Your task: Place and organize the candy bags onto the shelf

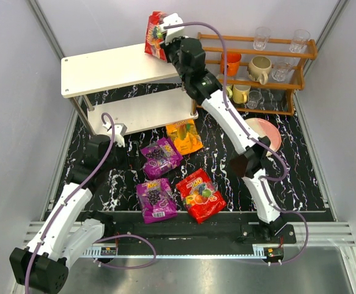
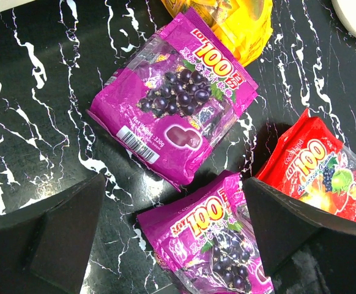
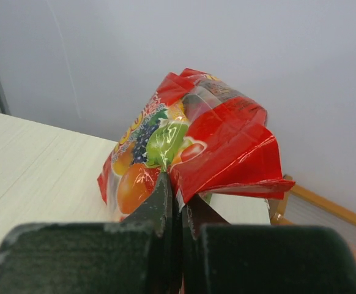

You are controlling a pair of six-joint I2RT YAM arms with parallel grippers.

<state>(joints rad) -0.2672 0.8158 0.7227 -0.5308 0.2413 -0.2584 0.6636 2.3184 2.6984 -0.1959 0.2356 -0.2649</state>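
The red candy bag goes left in the top view with my right gripper next, over the top board's middle for release, since the top board (image 1: 107, 68) lies bare there.
My right gripper (image 1: 164, 38) (image 3: 181, 190) is shut on the edge of a red candy bag (image 1: 155, 33) (image 3: 190, 138), holding it over the right end of the white shelf's top board (image 1: 107, 68) (image 3: 37, 165). The lower board (image 1: 142, 110) is bare. On the black marble table lie an orange-yellow bag (image 1: 184, 136) (image 2: 242, 24), two purple bags (image 1: 160, 157) (image 1: 155, 199) (image 2: 175, 101) (image 2: 215, 242) and another red bag (image 1: 200, 195) (image 2: 322, 168). My left gripper (image 1: 118, 153) (image 2: 173, 180) hangs open above the purple bags, holding nothing.
A brown wooden rack (image 1: 257, 67) with mugs and glasses stands at the back right, close to the right arm. A pink plate (image 1: 265, 133) (image 2: 355, 15) lies in front of it. Grey walls close in both sides.
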